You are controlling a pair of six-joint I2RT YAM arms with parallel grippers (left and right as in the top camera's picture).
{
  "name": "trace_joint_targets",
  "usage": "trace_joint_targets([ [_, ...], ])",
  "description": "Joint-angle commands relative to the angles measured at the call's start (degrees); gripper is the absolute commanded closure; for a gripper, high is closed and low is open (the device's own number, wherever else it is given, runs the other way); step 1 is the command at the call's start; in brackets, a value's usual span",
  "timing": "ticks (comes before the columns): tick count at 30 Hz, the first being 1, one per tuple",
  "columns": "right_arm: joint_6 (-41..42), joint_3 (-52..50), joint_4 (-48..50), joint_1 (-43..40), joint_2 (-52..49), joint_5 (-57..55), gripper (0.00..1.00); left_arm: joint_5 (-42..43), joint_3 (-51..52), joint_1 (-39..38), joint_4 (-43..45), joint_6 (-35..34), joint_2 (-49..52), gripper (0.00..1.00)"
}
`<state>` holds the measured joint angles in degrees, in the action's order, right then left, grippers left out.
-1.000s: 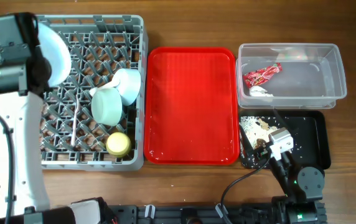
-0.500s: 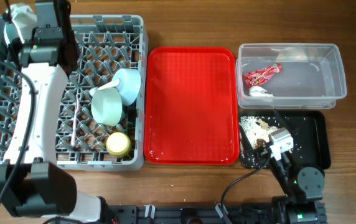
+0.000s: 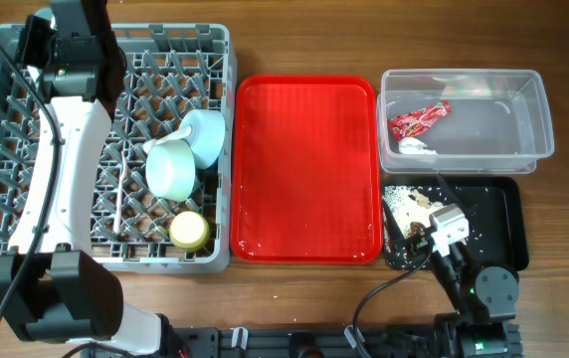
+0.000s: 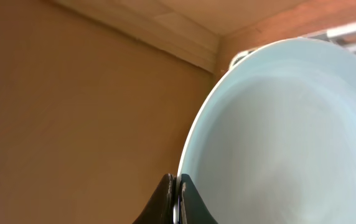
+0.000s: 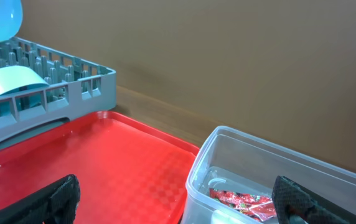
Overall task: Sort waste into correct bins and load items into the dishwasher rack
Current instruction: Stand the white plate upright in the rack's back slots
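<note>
My left gripper should next move down and to the right in the overhead view and let go of the plate [image 4: 277, 137] among the rack wires beyond the bowls, because those wires are empty.
My left gripper [image 3: 66, 22] is over the far left corner of the grey dishwasher rack [image 3: 6, 199]. In the left wrist view it [image 4: 177, 182] is shut on the rim of the pale blue plate [image 4: 277, 137]; overhead, the arm hides the plate. In the rack are a mint green bowl [image 3: 170, 169], a pale blue bowl [image 3: 207, 134], a yellow cup [image 3: 189, 230] and white cutlery [image 3: 120, 199]. My right gripper [image 3: 442, 229] is open and empty over the black tray [image 3: 498, 224], which holds food bits [image 3: 409, 204]. The clear tub [image 3: 483, 124] holds the red wrapper [image 3: 419, 119] and the paper scrap [image 3: 416, 146].
The red serving tray [image 3: 307, 169] lies between the rack and the bins. The right wrist view shows it [image 5: 116, 162], the tub [image 5: 259, 162], the wrapper [image 5: 240, 202] and the rack's far right corner [image 5: 97, 84]. A wall stands behind the table.
My left arm has swung to the rack's far left corner with the plate. The plate's face showed overhead before; now the wrist hides it. The right arm has not moved.
</note>
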<state>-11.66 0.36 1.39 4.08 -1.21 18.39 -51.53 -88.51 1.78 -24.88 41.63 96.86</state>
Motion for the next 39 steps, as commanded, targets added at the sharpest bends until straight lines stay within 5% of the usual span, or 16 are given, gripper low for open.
trace_joint_targets([
  [1, -0.3, -0.1, 0.3, -0.2, 0.2, 0.9, 0.00, 6.9, -0.6, -0.3, -4.1, 7.9, 0.0, 0.96],
  [18, -0.3, -0.1, 0.3, -0.2, 0.2, 0.9, 0.00, 13.2, -0.6, -4.8, -14.8, 11.9, 0.0, 0.96],
  [26, -0.3, -0.1, 0.3, -0.2, 0.2, 0.9, 0.00, 13.1, -0.6, -3.9, -18.3, 6.2, 0.0, 0.95],
  [29, -0.4, -0.1, 0.3, -0.2, 0.2, 0.9, 0.00, 11.0, -0.6, -4.3, -18.3, 2.2, -0.1, 0.73],
  [30, -0.3, -0.1, 0.3, -0.2, 0.2, 0.9, 0.00, 7.5, -0.6, -4.9, -17.6, 0.5, -0.2, 0.08],
  [31, -0.3, -0.1, 0.3, -0.2, 0.2, 0.9, 0.00, 5.0, -0.6, -5.3, -16.7, -0.7, -0.4, 0.00],
  [33, -0.3, -0.1, 0.3, -0.2, 0.2, 0.9, 0.00, 0.1, -0.6, -6.3, -15.6, -4.2, -1.2, 0.00],
  [36, -0.3, -0.1, 0.3, -0.2, 0.2, 0.9, 0.00, -5.4, -0.6, -7.3, -16.2, -20.8, -4.7, 0.00],
  [39, -0.3, -0.1, 0.3, -0.2, 0.2, 0.9, 0.00, 7.3, -0.6, -7.3, -25.1, -37.3, -14.5, 0.00],
])
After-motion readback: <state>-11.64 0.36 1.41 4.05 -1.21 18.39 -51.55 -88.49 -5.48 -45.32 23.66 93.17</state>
